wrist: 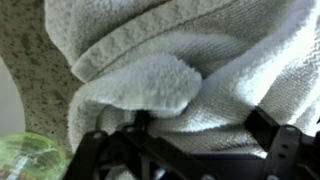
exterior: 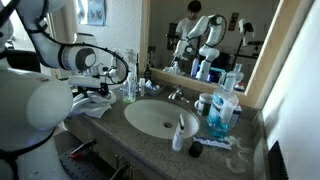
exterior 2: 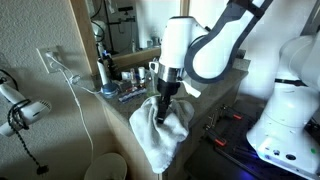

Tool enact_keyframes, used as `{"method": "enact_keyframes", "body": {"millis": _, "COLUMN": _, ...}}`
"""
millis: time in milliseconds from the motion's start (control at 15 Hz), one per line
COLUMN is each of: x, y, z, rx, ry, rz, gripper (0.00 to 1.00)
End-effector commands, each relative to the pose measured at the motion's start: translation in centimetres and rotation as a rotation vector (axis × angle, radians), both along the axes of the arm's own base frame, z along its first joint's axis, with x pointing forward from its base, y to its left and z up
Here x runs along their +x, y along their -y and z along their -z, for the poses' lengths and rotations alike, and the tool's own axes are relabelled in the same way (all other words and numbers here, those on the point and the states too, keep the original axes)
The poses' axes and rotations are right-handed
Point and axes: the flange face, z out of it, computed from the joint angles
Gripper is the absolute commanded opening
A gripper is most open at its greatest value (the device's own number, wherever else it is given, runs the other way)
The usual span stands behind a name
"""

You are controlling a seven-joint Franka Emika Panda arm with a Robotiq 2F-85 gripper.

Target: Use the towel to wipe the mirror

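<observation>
I should next lower my gripper deeper around a fold of the white towel (wrist: 201, 117) that is already between its open fingers, then close it.
A white towel (exterior 2: 160, 140) lies bunched on the end of the vanity counter and hangs over its edge; it also shows in an exterior view (exterior: 92, 108). It fills the wrist view (wrist: 180, 50). My gripper (exterior 2: 162, 103) points down into the top of the towel, also seen in an exterior view (exterior: 103, 92). In the wrist view the gripper (wrist: 200, 125) is open, with its two fingers set apart on either side of a fold of the towel. The mirror (exterior: 215, 40) covers the wall behind the counter, away from the gripper.
A sink (exterior: 150, 118) sits in the middle of the granite counter. Bottles stand around it: a blue mouthwash bottle (exterior: 222, 108), a white tube (exterior: 180, 132) and a green bottle (exterior: 129, 88). A hair dryer (exterior 2: 20, 110) hangs on the wall.
</observation>
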Motion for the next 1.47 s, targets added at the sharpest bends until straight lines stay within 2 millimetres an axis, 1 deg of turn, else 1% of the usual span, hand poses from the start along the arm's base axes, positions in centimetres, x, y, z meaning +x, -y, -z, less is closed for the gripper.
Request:
{"method": "enact_keyframes", "body": {"millis": 0, "x": 0.4, "y": 0.3, "z": 3.5, "rx": -0.011, "ry": 0.021, "rz": -0.037, "gripper": 0.75}}
{"method": "enact_keyframes", "body": {"millis": 67, "x": 0.5, "y": 0.6, "z": 3.8, "rx": -0.027, "ry": 0.022, "rz": -0.049, "gripper": 0.72}}
{"method": "enact_keyframes", "body": {"millis": 133, "x": 0.7, "y": 0.7, "z": 3.8, "rx": -0.034, "ry": 0.027, "rz": -0.057, "gripper": 0.66}}
{"method": "enact_keyframes", "body": {"millis": 200, "x": 0.8, "y": 0.7, "z": 3.8, "rx": -0.043, "ry": 0.032, "rz": -0.062, "gripper": 0.57}}
{"method": "enact_keyframes", "body": {"millis": 333, "x": 0.9, "y": 0.6, "z": 3.7, "rx": -0.055, "ry": 0.037, "rz": -0.072, "gripper": 0.44}}
{"method": "enact_keyframes", "body": {"millis": 400, "x": 0.9, "y": 0.5, "z": 3.7, "rx": -0.057, "ry": 0.036, "rz": -0.072, "gripper": 0.35}}
{"method": "enact_keyframes", "body": {"millis": 667, "x": 0.3, "y": -0.7, "z": 4.2, "rx": -0.007, "ry": 0.011, "rz": -0.071, "gripper": 0.07}}
{"method": "enact_keyframes", "body": {"millis": 733, "x": 0.4, "y": -1.2, "z": 4.3, "rx": 0.014, "ry": 0.002, "rz": -0.071, "gripper": 0.06}}
{"method": "enact_keyframes", "body": {"millis": 800, "x": 0.7, "y": -2.3, "z": 4.1, "rx": 0.038, "ry": -0.004, "rz": -0.071, "gripper": 0.03}}
{"method": "enact_keyframes", "body": {"millis": 867, "x": 1.1, "y": -3.4, "z": 3.1, "rx": 0.066, "ry": -0.010, "rz": -0.070, "gripper": 0.03}}
{"method": "enact_keyframes", "body": {"millis": 933, "x": 1.7, "y": -4.6, "z": 1.2, "rx": 0.107, "ry": -0.010, "rz": -0.070, "gripper": 0.02}}
{"method": "enact_keyframes", "body": {"millis": 1000, "x": 2.0, "y": -5.2, "z": -0.6, "rx": 0.148, "ry": -0.013, "rz": -0.069, "gripper": 0.00}}
{"method": "enact_keyframes", "body": {"millis": 1067, "x": 2.5, "y": -5.6, "z": -2.6, "rx": 0.197, "ry": -0.015, "rz": -0.072, "gripper": 0.03}}
{"method": "enact_keyframes", "body": {"millis": 1133, "x": 2.9, "y": -5.5, "z": -4.1, "rx": 0.244, "ry": -0.017, "rz": -0.075, "gripper": 0.03}}
{"method": "enact_keyframes", "body": {"millis": 1200, "x": 3.1, "y": -4.7, "z": -5.2, "rx": 0.291, "ry": -0.018, "rz": -0.068, "gripper": 0.04}}
{"method": "enact_keyframes", "body": {"millis": 1400, "x": 3.6, "y": -1.4, "z": -7.4, "rx": 0.420, "ry": -0.001, "rz": -0.034, "gripper": 0.05}}
